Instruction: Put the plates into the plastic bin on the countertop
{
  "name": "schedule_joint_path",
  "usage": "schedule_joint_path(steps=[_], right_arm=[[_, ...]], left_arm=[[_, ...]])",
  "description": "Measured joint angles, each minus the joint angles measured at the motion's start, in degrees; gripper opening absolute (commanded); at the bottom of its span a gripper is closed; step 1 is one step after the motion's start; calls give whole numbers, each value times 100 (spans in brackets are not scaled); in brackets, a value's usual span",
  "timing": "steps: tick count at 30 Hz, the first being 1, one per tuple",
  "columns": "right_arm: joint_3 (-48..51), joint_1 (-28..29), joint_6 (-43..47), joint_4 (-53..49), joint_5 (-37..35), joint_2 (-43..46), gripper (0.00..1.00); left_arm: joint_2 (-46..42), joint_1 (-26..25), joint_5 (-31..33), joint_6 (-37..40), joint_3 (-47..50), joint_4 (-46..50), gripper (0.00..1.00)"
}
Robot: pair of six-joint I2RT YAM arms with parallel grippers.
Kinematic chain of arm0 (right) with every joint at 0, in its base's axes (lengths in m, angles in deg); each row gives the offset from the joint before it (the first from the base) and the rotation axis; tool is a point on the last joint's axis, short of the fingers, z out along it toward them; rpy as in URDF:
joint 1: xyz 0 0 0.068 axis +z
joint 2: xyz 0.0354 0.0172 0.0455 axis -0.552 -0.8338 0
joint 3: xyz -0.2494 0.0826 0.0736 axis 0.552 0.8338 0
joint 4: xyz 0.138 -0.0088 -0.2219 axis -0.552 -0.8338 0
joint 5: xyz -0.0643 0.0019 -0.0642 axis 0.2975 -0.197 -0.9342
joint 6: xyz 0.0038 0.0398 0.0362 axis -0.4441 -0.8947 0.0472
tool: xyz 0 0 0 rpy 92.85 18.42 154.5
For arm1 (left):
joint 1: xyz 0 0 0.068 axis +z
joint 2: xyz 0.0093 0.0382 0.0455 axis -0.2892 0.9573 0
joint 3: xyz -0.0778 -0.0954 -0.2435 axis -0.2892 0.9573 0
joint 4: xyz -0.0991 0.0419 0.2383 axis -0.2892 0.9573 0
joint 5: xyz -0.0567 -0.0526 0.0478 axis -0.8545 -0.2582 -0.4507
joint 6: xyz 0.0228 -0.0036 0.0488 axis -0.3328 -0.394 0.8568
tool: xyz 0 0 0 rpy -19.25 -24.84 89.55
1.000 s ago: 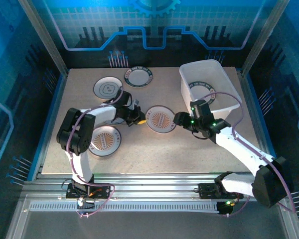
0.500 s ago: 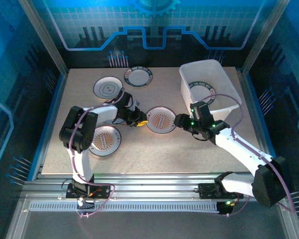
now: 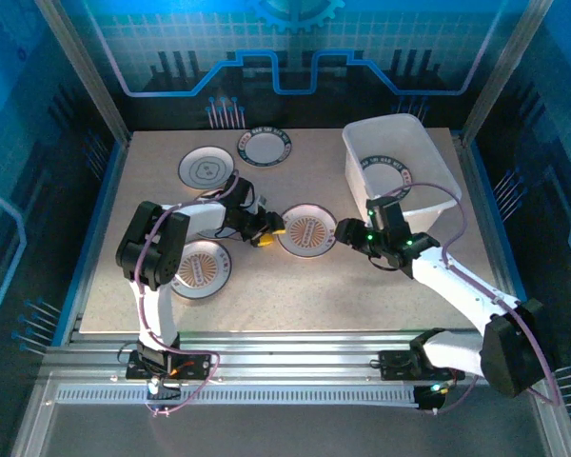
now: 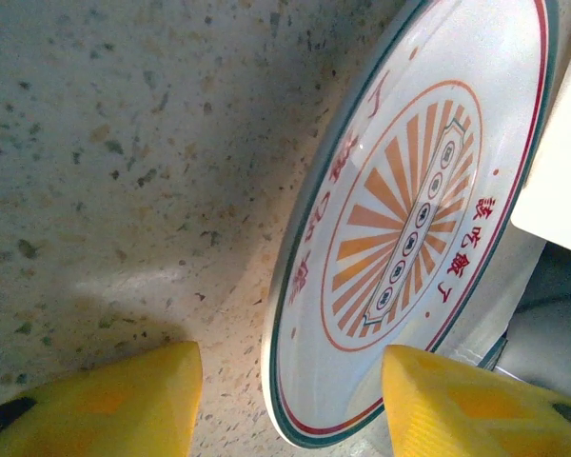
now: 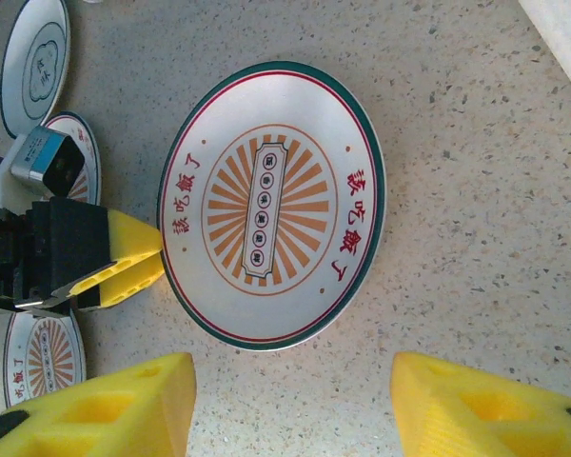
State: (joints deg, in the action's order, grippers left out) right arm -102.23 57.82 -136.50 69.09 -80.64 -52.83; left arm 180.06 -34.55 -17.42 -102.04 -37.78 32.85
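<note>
My left gripper will move farther toward the center of the sunburst plate, and then it will close on the plate's near rim.
A sunburst plate (image 3: 307, 229) lies flat in the middle of the countertop (image 3: 295, 295). My left gripper (image 3: 269, 231) is open at its left rim. The left wrist view has that rim (image 4: 295, 381) between the gripper's (image 4: 290, 405) spread yellow fingers (image 4: 105, 400). My right gripper (image 3: 347, 231) stands open just right of the plate; its fingers (image 5: 95, 409) straddle bare countertop short of the plate (image 5: 271, 205). The white plastic bin (image 3: 428, 152) stands at the back right with one plate (image 3: 392, 177) inside.
A grey-motif plate (image 3: 206, 168) and a green-rimmed plate (image 3: 267, 147) lie at the back. Another sunburst plate (image 3: 199, 268) sits front left, and one more (image 3: 214, 227) is partly under my left arm. Blue edges and metal rails frame the table.
My left gripper has gone from shut to open at the centre plate's left rim and shifted slightly right. The right arm has barely moved.
</note>
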Motion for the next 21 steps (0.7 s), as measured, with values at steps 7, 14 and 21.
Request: schedule_joint_path(steps=[7,14,21], right_arm=[[74,-76,2,125,50,35,57],[151,-173,0,177,94,118,57],[210,-269,0,186,173,203,56]], left_arm=[[177,-24,48,0,-315,55,54],[387,-195,94,17,-704,234,44],[474,-221,144,42,-763,459,21]])
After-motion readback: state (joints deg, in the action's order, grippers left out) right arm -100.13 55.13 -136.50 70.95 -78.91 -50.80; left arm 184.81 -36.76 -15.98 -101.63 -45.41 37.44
